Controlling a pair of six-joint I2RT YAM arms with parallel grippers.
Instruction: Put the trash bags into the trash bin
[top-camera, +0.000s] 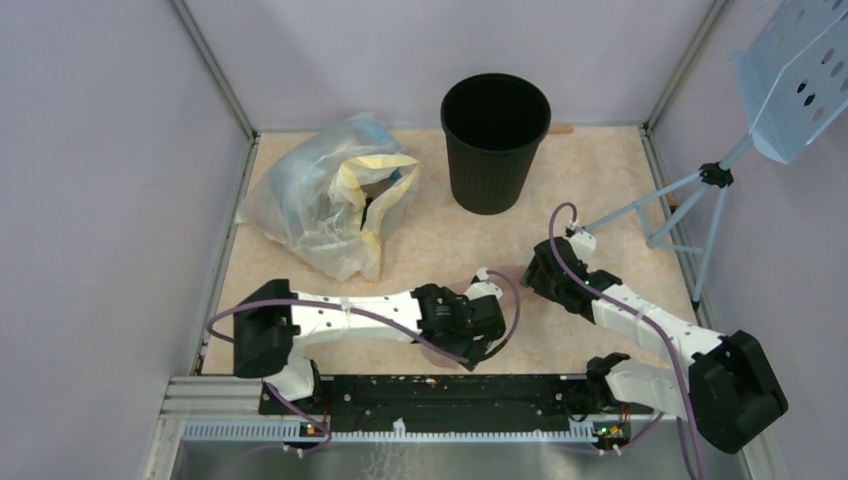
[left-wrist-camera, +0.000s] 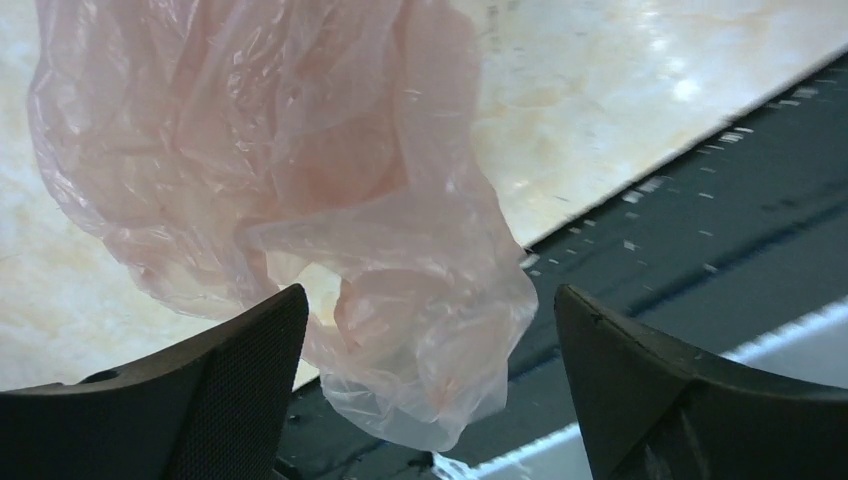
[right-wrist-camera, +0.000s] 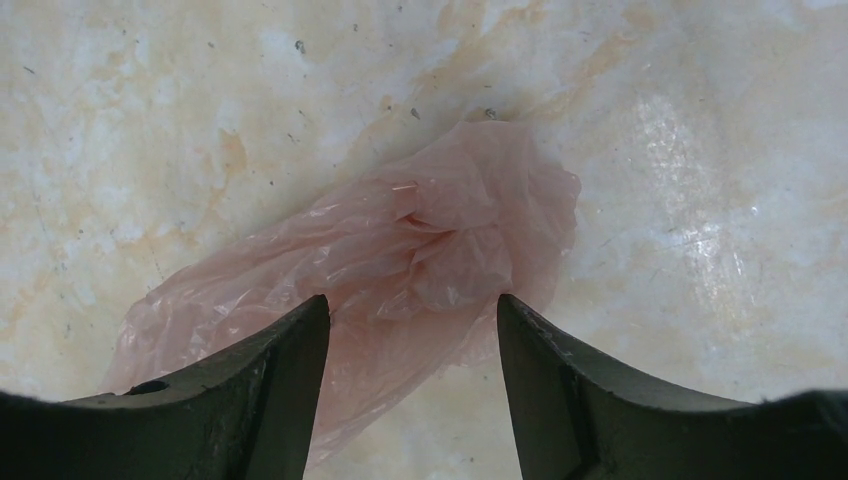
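Observation:
The crumpled trash bag's lower end (top-camera: 440, 357) (left-wrist-camera: 415, 365) lies below my left gripper, between the open fingers. My left gripper lowers onto it next and closes its fingers.
The black ribbed trash bin (top-camera: 495, 140) stands upright and open at the back middle of the table. A crumpled pale pink trash bag (left-wrist-camera: 300, 180) fills the left wrist view, its lower end lying over the table's near edge onto the black rail. My left gripper (left-wrist-camera: 430, 295) is open, its jaws wide apart on either side of that end, not touching it. In the right wrist view a pale pink bag (right-wrist-camera: 400, 260) lies flat on the table. My right gripper (right-wrist-camera: 411, 300) is open astride its near end. Both views show the same bag.
A big clear plastic bag (top-camera: 330, 195) with yellow and blue inside lies at the back left, next to the bin. A pale blue tripod stand (top-camera: 700, 190) with a perforated tray stands at the right wall. The black rail (left-wrist-camera: 700, 230) runs along the near edge.

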